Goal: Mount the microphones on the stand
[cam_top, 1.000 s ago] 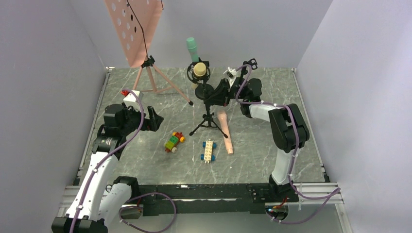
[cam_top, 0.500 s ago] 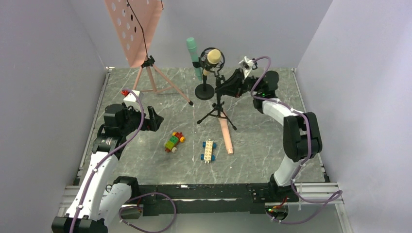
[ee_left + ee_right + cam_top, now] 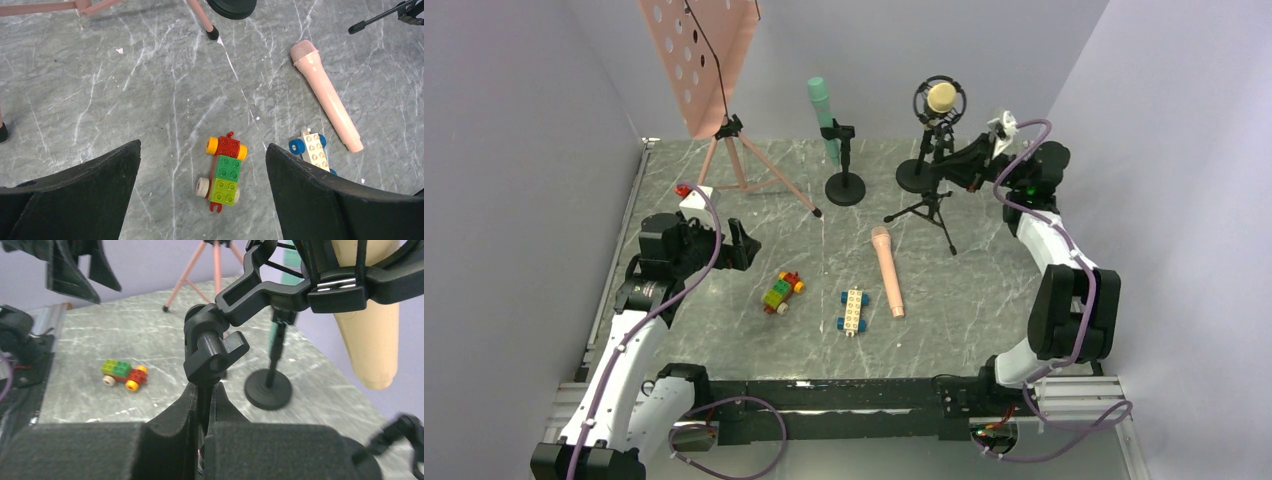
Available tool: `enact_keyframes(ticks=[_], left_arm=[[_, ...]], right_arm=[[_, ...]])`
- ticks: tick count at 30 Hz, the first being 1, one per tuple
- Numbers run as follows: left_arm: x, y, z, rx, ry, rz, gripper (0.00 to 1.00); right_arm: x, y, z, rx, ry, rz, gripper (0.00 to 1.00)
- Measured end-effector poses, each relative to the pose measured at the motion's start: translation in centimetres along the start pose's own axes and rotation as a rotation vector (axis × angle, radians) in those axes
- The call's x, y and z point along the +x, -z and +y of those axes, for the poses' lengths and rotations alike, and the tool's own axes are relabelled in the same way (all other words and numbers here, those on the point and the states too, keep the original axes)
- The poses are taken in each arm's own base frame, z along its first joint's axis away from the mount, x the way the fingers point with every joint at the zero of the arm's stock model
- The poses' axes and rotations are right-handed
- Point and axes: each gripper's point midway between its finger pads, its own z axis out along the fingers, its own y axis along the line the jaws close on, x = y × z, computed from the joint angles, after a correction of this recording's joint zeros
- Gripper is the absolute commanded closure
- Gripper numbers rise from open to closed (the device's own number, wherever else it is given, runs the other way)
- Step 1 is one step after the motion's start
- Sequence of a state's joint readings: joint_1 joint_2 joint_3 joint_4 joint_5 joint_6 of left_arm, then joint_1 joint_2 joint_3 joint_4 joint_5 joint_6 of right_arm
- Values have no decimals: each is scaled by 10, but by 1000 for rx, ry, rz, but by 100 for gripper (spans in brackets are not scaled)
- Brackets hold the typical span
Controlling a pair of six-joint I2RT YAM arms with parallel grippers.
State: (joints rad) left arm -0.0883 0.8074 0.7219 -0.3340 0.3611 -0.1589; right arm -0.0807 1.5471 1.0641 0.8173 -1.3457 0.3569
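The tripod should next go to the right in the top view, clear of the black base, and the right gripper should let it go there, because that tabletop is bare.
A tan-yellow microphone [image 3: 941, 98] sits in the black shock mount of a tripod stand [image 3: 932, 200]. My right gripper [image 3: 946, 172] is shut on that stand's pole, just under its swivel joint [image 3: 210, 352]; the microphone's body [image 3: 369, 340] hangs at the upper right of the right wrist view. A mint green microphone [image 3: 821, 103] stands clipped in a round-base stand [image 3: 845, 188]. A salmon pink microphone [image 3: 887, 272] lies loose on the table and also shows in the left wrist view [image 3: 325, 95]. My left gripper [image 3: 742, 245] is open and empty above the brick car.
A pink music stand [image 3: 699, 60] on a pink tripod stands at the back left. A red-green brick car [image 3: 783, 292] and a white-blue brick car [image 3: 853, 311] lie mid-table. A black round base [image 3: 914, 178] sits behind the tripod. Walls close in on both sides.
My right gripper has carried the tripod stand with the tan-yellow microphone to the right and back, away from the pink microphone. The left arm has not moved.
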Motion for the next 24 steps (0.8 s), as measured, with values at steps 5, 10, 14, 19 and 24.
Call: enact_keyframes(ticks=[5,10,14,19,24], left_arm=[[0,0,0,0,0,1,1],[0,0,0,0,0,2,1],[1,0,0,0,-4,3,1],[1,0,1,0,-7,3,1],[3,-3,2,-2,-3,14,1]], right_arm=[[8,44,-27,126,30,11,100],[12,87,-45,235,39,12,100],[6,109,-55,270,109,1,100],[29,129,-82,279,81,-18,100],[71,148,-105,302,-86,-29,100]])
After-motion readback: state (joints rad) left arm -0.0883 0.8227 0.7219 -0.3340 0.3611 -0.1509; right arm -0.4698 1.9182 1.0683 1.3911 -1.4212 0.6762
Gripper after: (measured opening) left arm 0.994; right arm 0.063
